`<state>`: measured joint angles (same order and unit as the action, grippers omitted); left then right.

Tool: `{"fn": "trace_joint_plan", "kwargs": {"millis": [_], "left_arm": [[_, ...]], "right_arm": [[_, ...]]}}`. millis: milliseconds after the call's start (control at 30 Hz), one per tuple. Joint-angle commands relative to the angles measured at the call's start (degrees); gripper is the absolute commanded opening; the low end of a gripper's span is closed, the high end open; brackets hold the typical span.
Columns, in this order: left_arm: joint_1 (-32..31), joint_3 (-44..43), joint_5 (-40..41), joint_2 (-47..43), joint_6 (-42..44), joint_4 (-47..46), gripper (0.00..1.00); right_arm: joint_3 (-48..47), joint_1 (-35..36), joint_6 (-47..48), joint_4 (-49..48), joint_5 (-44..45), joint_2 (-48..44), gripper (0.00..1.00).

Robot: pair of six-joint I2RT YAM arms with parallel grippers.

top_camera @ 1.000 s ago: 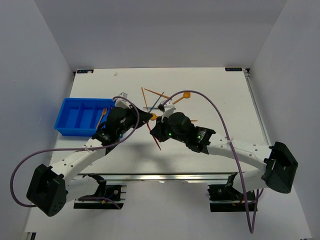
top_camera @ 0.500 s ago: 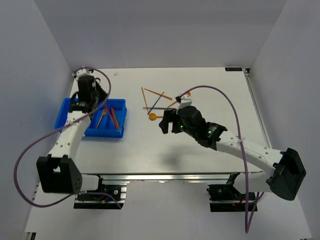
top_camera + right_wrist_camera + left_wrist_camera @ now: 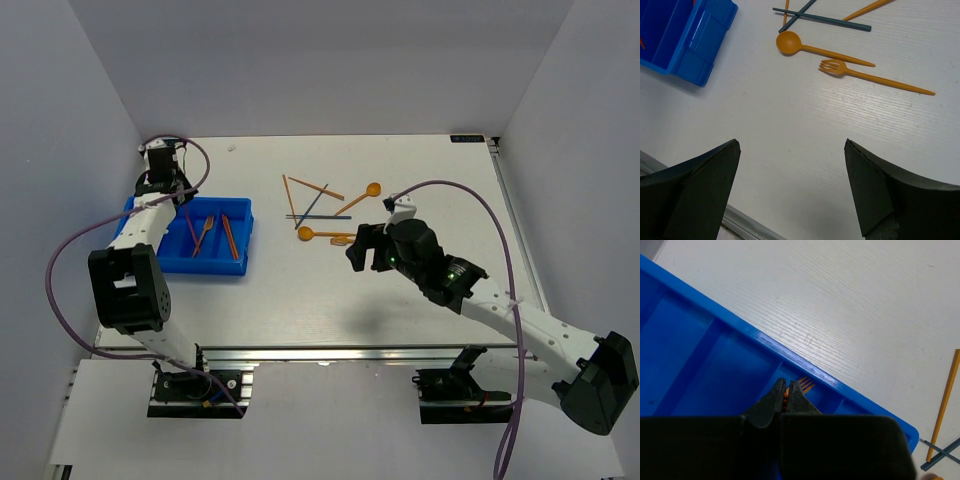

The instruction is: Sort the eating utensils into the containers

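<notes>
My left gripper will move sideways toward the orange fork in one narrow container (image 3: 204,235) (image 3: 805,385). Then it will let go of the red utensil next to that fork.
The blue bin (image 3: 214,268) with narrow containers sits at the table's left and holds an orange fork (image 3: 204,236) and two reddish sticks (image 3: 230,238). My left gripper (image 3: 178,203) hangs over its far left part. In the left wrist view it (image 3: 787,382) is shut on a red utensil, the orange fork's tines (image 3: 808,385) showing just past the fingertips, near the bin's far wall (image 3: 765,342). My right gripper (image 3: 364,249) is open and holds nothing (image 3: 791,145). Beyond it lie an orange spoon (image 3: 790,43) and an orange fork (image 3: 867,76).
More utensils lie mid-table: another orange spoon (image 3: 361,196), crossed orange sticks (image 3: 288,196) and dark blue sticks (image 3: 318,214). The bin's corner (image 3: 687,37) shows at the right wrist view's upper left. White walls enclose the table; its metal front rail (image 3: 330,352) runs along the near edge.
My left arm swung from the table's middle to the bin's far left side. My right gripper opened and drew back to the right, away from the utensil pile.
</notes>
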<state>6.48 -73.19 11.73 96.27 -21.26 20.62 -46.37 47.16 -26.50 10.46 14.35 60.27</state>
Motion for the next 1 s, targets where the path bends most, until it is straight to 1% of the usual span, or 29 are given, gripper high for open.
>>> {"fn": "trace_joint_plan", "kwargs": {"millis": [0,267,300,333,367,467,567,600,633,700,733,767,800,833,867,900,933,967], "left_arm": [[-0.3,3.0,-2.5,-3.2,-1.0,-7.3,0.00],[-0.3,5.3,-4.5,-1.3,-4.2,-8.8,0.00],[-0.3,6.2,-4.9,-1.6,-4.7,-8.8,0.01],[-0.4,6.7,-5.2,-1.9,-4.8,-8.8,0.06],[-0.5,6.9,-5.6,-2.6,-4.8,-8.8,0.14],[-0.9,7.8,-6.1,-4.2,-4.6,-8.3,0.29],[-2.2,7.8,-6.5,-6.7,-3.8,-7.3,0.40],[-2.3,7.7,-7.4,-8.3,-3.8,-6.6,0.49],[-2.3,7.9,-7.9,-9.4,-3.9,-6.4,0.54],[-2.4,7.9,-9.0,-13.0,-3.9,-4.9,0.59],[-2.4,8.3,-9.2,-14.4,-3.8,-4.6,0.65],[-2.4,8.4,-9.1,-15.7,-3.8,-3.9,0.68],[-2.4,8.3,-7.3,-17.2,-3.8,-1.5,0.73],[-2.3,8.6,-6.6,-20.0,-3.7,-0.3,0.81],[-2.3,9.1,-5.6,-21.5,-3.7,0.7,0.83],[-2.4,10.1,-4.4,-23.4,-4.0,1.7,0.87],[-2.4,11.6,-4.3,-27.5,-4.0,1.6,0.98],[-2.4,15.1,-4.4,-29.6,-3.6,1.4,0.98]], "right_arm": [[1.2,-0.5,1.0,-1.8,-1.3,-1.8,0.90],[1.4,-0.6,1.0,-2.1,-1.1,-1.7,0.89],[1.5,-0.7,1.1,-2.1,-1.0,-1.6,0.89],[1.5,-0.7,1.1,-2.2,-0.6,-1.1,0.89],[1.3,-0.9,1.0,-2.1,-0.6,-0.9,0.89],[0.5,-1.7,1.5,-1.9,-0.5,1.2,0.89],[-1.6,-3.5,1.9,-1.2,-1.1,5.0,0.89],[-2.3,-3.8,2.2,-1.1,-1.5,7.2,0.89],[-3.1,-4.3,2.6,-0.4,-1.6,8.5,0.89],[-5.8,-5.4,4.7,0.1,-1.8,13.0,0.89],[-7.0,-6.0,5.3,1.2,-1.8,14.5,0.89],[-9.1,-6.9,5.9,1.6,-2.0,16.0,0.89],[-9.9,-7.3,8.9,1.5,-3.1,18.5,0.89],[-10.5,-7.5,11.1,1.1,-3.5,19.4,0.89],[-10.9,-7.9,13.6,0.1,-3.9,20.5,0.89],[-12.8,-8.0,19.0,0.4,-4.6,23.0,0.89],[-14.2,-8.1,22.0,1.4,-5.5,24.5,0.89],[-15.3,-8.1,25.2,2.5,-6.2,26.3,0.89]]}}
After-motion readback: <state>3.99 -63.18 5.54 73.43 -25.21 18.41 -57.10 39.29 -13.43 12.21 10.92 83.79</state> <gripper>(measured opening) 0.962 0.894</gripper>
